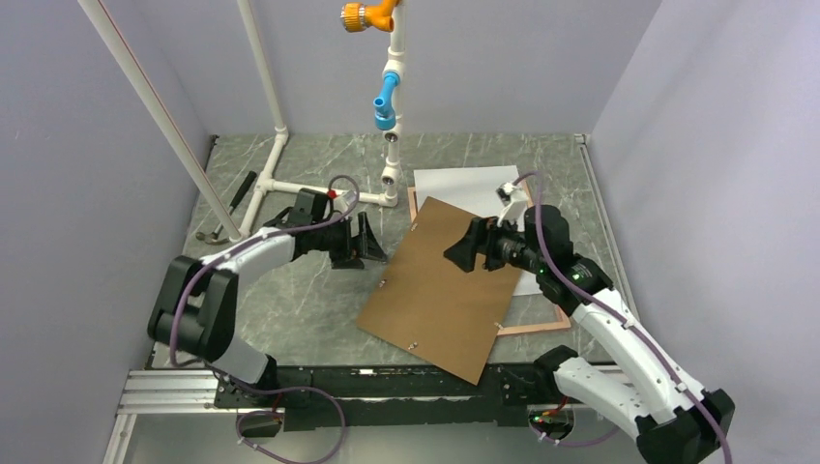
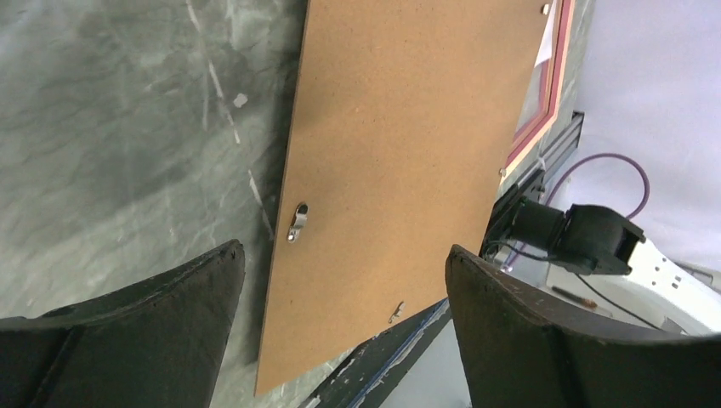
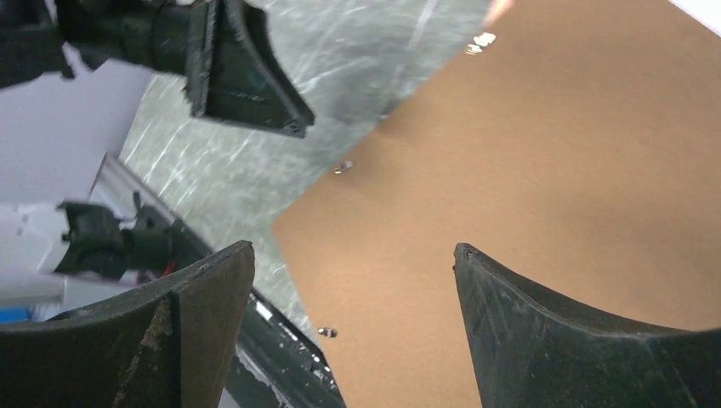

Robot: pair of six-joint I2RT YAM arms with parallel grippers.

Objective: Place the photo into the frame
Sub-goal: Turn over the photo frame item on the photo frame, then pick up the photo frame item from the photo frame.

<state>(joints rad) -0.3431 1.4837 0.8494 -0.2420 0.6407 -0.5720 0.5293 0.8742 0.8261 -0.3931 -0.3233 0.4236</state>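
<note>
The left gripper moves down to the right in the top view next and closes on the board's edge (image 1: 392, 269) (image 2: 290, 174) beside the clip, since the backing board lies crooked.
The brown backing board (image 1: 445, 285) lies askew on the frame (image 1: 538, 328), of which only a thin tan edge shows. A white sheet (image 1: 464, 184) in the frame sticks out behind the board; it looks like the photo, with no picture showing. My left gripper (image 1: 372, 246) is open and empty, just left of the board's left edge. My right gripper (image 1: 462, 253) is open and empty above the board's middle. The left wrist view shows the board (image 2: 400, 153), the frame's pink edge (image 2: 544, 102) and the open gripper (image 2: 344, 280). The right wrist view shows the board (image 3: 553, 170) under the open gripper (image 3: 353, 263).
A white pipe stand (image 1: 271, 164) with blue and orange fittings (image 1: 387, 97) stands at the back left. A dark tool (image 1: 242, 188) lies beside it. The board's near corner overhangs the black rail (image 1: 387, 387) at the table's near edge. Walls close three sides.
</note>
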